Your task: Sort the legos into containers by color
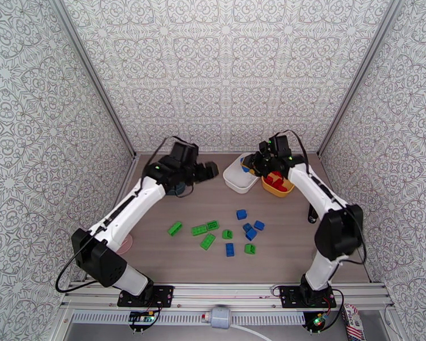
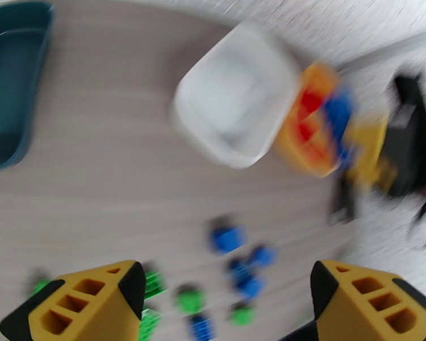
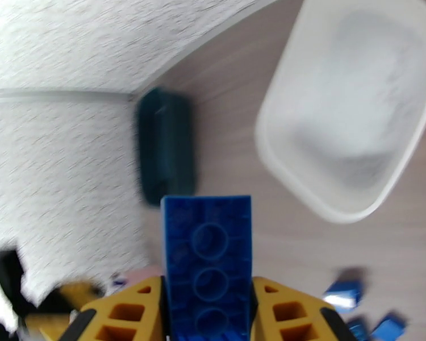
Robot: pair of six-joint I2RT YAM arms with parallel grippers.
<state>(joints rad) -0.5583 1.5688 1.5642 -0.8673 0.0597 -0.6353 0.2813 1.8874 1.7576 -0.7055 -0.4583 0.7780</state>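
Observation:
My right gripper lowers the long blue lego toward the bare bottom of the white container below and releases it next, since the yellow container holds reds.
My right gripper (image 1: 251, 163) is shut on a long blue lego (image 3: 207, 262), held above the far edge of the white container (image 1: 239, 176). That white container (image 3: 349, 109) looks bare inside. Beside it, the yellow container (image 1: 278, 187) holds red legos (image 1: 275, 181). My left gripper (image 1: 209, 170) hangs open with nothing in it (image 2: 224, 314), near the dark teal container (image 2: 11, 80), which the arm largely hides from above. Loose green legos (image 1: 199, 229) and blue legos (image 1: 248, 227) lie scattered mid-table. The left wrist view is blurred.
A small pink plate (image 1: 125, 244) peeks out behind the left arm near the left wall. A small black object (image 1: 312, 215) stands by the right arm. Patterned walls close in the table on three sides.

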